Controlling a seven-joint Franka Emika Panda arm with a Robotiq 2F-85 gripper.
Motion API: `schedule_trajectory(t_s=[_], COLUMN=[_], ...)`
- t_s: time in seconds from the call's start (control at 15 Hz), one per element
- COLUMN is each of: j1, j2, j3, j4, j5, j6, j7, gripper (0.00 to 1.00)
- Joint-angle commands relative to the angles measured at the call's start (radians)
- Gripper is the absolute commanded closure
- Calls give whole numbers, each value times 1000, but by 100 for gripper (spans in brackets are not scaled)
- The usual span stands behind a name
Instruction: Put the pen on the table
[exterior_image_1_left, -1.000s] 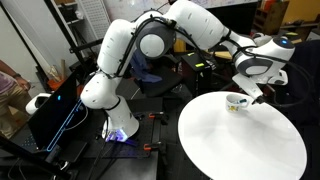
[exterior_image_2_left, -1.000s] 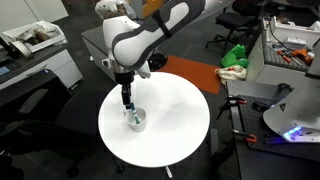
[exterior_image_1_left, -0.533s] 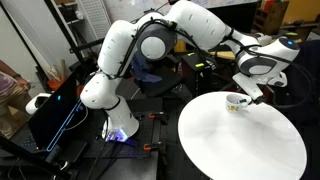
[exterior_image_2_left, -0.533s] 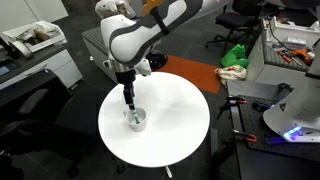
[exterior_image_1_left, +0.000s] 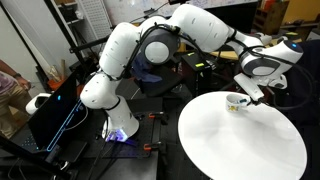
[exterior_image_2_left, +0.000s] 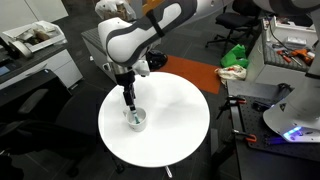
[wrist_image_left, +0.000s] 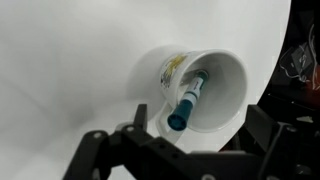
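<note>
I should lower my gripper a little around the pen's upper end and close it, because that end sticks out of the cup between my open fingers.
The pen, a teal stick with a lighter band, stands tilted inside the small white patterned cup on the round white table. My gripper hovers just above the cup, open, with its dark fingers on either side of the pen's top end and apart from it. In both exterior views the gripper points down over the cup near the edge of the table. The pen can be made out there, standing in the cup.
Beside the table are black equipment stands and cables, an office chair, a desk with tools, a green bag on the floor and a lit robot base.
The arm's upper links have shifted slightly. The gripper stays over the cup at nearly the same spot, and the pen remains in the cup.
</note>
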Motion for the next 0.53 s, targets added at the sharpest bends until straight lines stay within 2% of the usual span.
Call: schedule_trajectory(t_s=[0.0,0.33,0.47], j1=[1,6,9], j2=[55,103,115], j3=[7,7,7], j4=[88,151,169], j5=[0,-5,-7], j6=[-68,-99,-107], j7=[-3,0,1], gripper=[0,0,6])
